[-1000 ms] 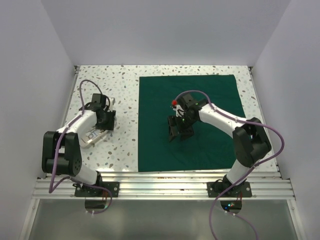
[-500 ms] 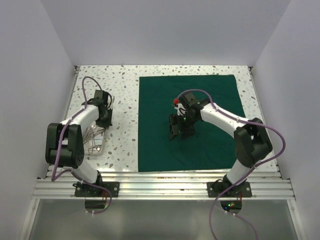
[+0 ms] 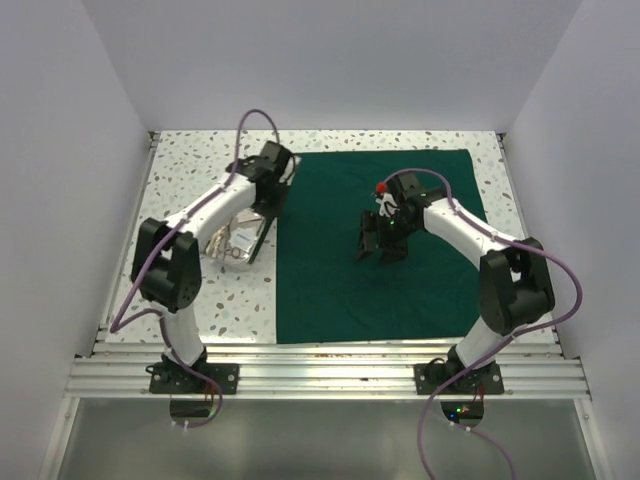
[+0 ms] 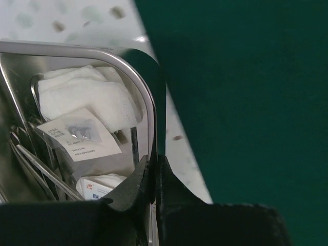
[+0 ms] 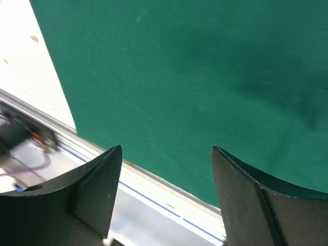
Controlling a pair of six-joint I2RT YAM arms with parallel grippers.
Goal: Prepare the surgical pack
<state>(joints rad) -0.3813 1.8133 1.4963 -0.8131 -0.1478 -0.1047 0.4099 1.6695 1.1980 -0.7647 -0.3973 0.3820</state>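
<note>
My left gripper moves to the right in the top view next and lowers the tray [image 3: 232,262] onto the drape's tray-side half [image 3: 322,246]. It then releases the tray's rim, as that drape lies empty.
The dark green drape [image 3: 420,290] lies flat on the speckled table and fills the right of the left wrist view [image 4: 246,102] and most of the right wrist view [image 5: 205,77]. My left gripper [image 3: 267,203] is shut on the rim of the steel tray [image 3: 232,262], held tilted beside the drape's left edge. In the left wrist view my gripper [image 4: 154,161] pinches the rim [image 4: 128,64]. The tray holds white gauze [image 4: 87,95], a paper packet [image 4: 79,134] and steel instruments [image 4: 31,164]. My right gripper [image 3: 380,248] is open and empty above the drape's middle [image 5: 167,148].
The aluminium rail [image 3: 330,375] runs along the table's near edge and shows in the right wrist view [image 5: 154,189]. White walls enclose the table on the left, back and right. Speckled tabletop [image 3: 190,300] lies left of the drape.
My left arm has swung the tray from the table's far left rightward and back, up to the drape's left edge. My right gripper has shifted a little right and back, still open.
</note>
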